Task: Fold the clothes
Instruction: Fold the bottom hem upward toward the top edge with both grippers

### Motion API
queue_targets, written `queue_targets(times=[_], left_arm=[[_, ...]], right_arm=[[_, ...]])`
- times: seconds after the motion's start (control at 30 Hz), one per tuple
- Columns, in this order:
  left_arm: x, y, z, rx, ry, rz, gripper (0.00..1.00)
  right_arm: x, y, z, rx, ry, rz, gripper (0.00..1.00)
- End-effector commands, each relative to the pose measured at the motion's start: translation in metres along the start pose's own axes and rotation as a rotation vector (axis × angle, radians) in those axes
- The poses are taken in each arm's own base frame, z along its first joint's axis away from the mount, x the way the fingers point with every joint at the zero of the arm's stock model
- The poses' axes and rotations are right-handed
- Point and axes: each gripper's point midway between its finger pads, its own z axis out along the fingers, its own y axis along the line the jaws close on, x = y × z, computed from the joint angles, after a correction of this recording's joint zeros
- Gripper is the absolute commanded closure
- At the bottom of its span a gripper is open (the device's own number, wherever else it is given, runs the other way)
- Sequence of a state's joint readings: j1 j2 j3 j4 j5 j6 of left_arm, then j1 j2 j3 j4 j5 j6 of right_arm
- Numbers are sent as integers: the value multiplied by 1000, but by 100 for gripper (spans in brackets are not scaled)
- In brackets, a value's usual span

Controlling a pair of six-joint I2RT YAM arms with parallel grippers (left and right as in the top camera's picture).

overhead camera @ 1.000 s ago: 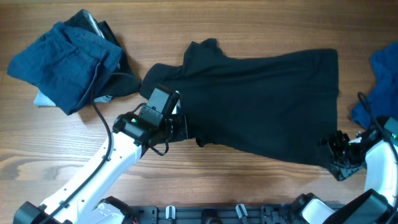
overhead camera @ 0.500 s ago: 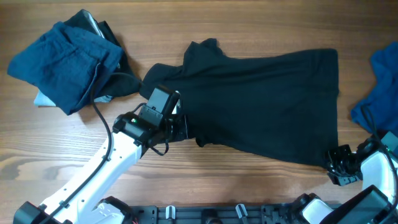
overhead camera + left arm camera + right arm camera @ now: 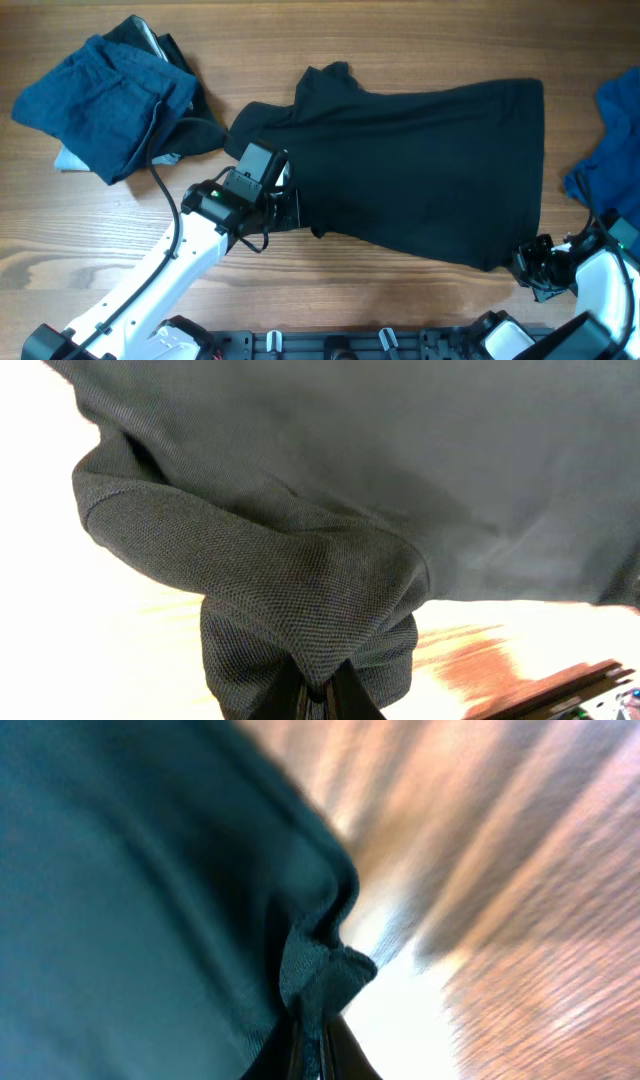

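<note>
The near edge of the black garment is held at both ends. My right gripper should next carry the corner of the black garment outward over the garment's middle.
A large black garment of the clothes lies spread across the middle of the wooden table. My left gripper is shut on its near-left edge; in the left wrist view a bunched fold of the knit black fabric is pinched at my left gripper. My right gripper is shut on the garment's near-right corner; the right wrist view shows that corner squeezed in my right gripper.
A heap of blue and dark clothes lies at the far left. Another blue garment lies at the right edge. A black cable runs from the left arm toward the heap. Bare wooden table shows along the front.
My right gripper has closed on the black garment's near-right corner and shifted slightly left, pulling that corner inward. The left gripper has kept its grip and place.
</note>
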State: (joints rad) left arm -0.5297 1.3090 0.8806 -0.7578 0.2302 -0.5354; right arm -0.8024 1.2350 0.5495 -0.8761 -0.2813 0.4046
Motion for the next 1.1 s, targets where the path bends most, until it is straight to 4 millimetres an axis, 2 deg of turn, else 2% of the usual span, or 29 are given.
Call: queue_targets(times=[0.0, 0.07, 0.17, 0.27, 0.33, 0.43, 0.53, 0.63, 0.8, 1.07], left_arm=[[-1, 2, -9, -10, -15, 16, 96], [0, 1, -15, -4, -25, 19, 96], [-5, -5, -24, 17, -59, 36, 96], [-20, -7, -34, -7, -123, 54, 96], [-41, -5, -43, -39, -205, 72, 96], [-58, 0, -46, -40, -259, 74, 96], [-71, 6, -44, -51, -279, 134, 96], [-85, 8, -42, -57, -315, 164, 96], [-114, -3, -30, -32, -390, 222, 96], [-136, 29, 11, -127, -367, 168, 96]], right_arm=[[-2, 45, -34, -222, -51, -83, 96], [-2, 61, -53, -297, -80, -107, 96], [-13, 73, -75, -329, -138, -91, 96], [-34, 87, -92, -365, -218, -116, 96], [-54, 97, -99, -391, -267, -109, 96], [-66, 100, -91, -393, -262, -83, 96], [-81, 102, -75, -387, -239, -70, 96], [-88, 113, -61, -434, -201, -108, 96], [-100, 143, -41, -533, -172, -171, 96], [-108, 198, -33, -634, -247, -336, 96]])
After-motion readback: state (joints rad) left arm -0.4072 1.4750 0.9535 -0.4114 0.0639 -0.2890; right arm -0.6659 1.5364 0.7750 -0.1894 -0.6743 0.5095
